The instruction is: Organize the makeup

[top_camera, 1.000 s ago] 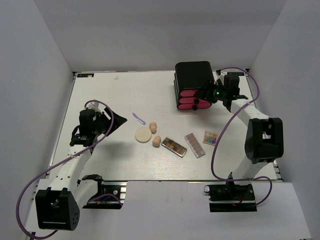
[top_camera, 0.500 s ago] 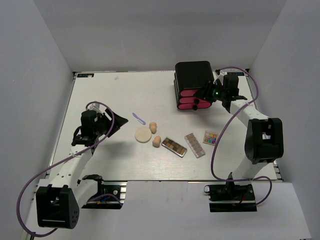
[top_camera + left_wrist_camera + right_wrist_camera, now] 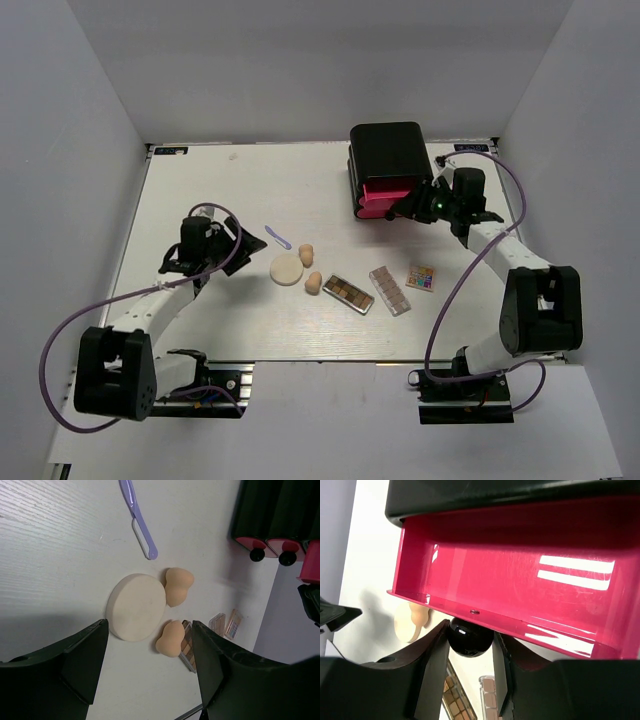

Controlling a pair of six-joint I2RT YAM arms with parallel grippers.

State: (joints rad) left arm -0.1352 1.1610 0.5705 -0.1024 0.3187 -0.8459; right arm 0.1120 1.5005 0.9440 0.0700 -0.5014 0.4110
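Note:
My left gripper turns to the lavender stick's slant next and lowers onto the stick's middle. The middle lies slightly above and to the gripper's right in the top view.
The makeup lies mid-table: a round cream puff point(image 3: 287, 270), two beige egg sponges point(image 3: 306, 254) point(image 3: 313, 283), a lavender stick point(image 3: 278, 237), a brown palette point(image 3: 348, 294), a clear pinkish palette point(image 3: 389, 290) and a small multicolour palette point(image 3: 420, 277). My left gripper point(image 3: 225, 245) hangs open just left of them. In its wrist view the puff point(image 3: 136, 607) and the nearer sponge point(image 3: 171, 638) lie ahead of the open gripper point(image 3: 149, 626), with nothing between the fingers. My right gripper point(image 3: 470, 639) is shut on the black knob point(image 3: 470, 632) of a pink drawer point(image 3: 520, 580) that stands pulled out.
The black box point(image 3: 388, 155) stands at the back right, with the open pink drawer point(image 3: 385, 200) sticking out towards the front. Two more black knobs point(image 3: 257, 555) show on its other drawers. White walls ring the table point(image 3: 200, 180).
My right gripper closed on the knob and drew the pink drawer out of the box. My left arm swung right, towards the puff and sponges, still open.

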